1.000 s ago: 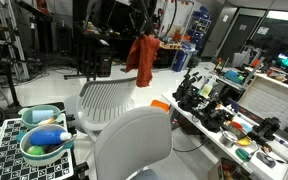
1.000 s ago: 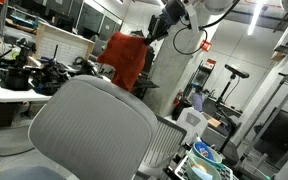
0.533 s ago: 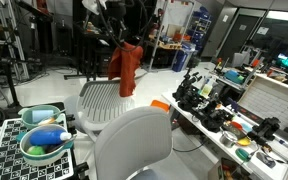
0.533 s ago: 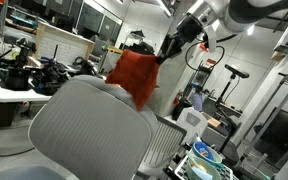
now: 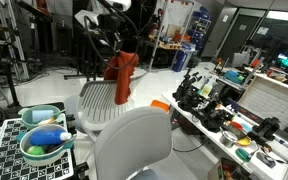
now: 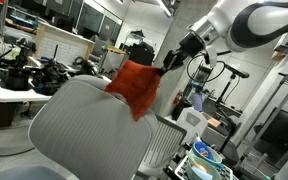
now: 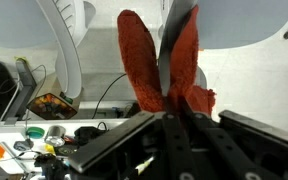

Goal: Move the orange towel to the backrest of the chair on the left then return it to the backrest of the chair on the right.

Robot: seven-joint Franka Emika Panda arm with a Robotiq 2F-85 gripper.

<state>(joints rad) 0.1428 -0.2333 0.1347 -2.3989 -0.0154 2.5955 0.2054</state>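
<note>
I need to lower my gripper a little toward the top edge (image 7: 166,76) of the white chair's backrest next. Then I need to let go of the orange towel there.
The orange towel (image 5: 120,76) hangs from my gripper (image 5: 115,55), which is shut on its top edge. It dangles over the backrest of the farther white mesh chair (image 5: 96,100). In an exterior view the towel (image 6: 136,87) shows behind the near grey chair backrest (image 6: 84,125), held by the gripper (image 6: 167,66). In the wrist view the towel (image 7: 139,60) is pinched between my fingers (image 7: 171,92), with white chair backs behind it. The nearer grey chair (image 5: 134,145) stands in front.
A workbench (image 5: 239,125) cluttered with tools and black parts runs along one side. A checkered board with bowls (image 5: 39,140) stands beside the chairs. Another desk with gear (image 6: 14,70) stands behind. Bowls sit low in an exterior view (image 6: 206,155).
My gripper has carried the towel sideways and downward, from higher up to over the farther white chair's backrest. The chairs have not moved.
</note>
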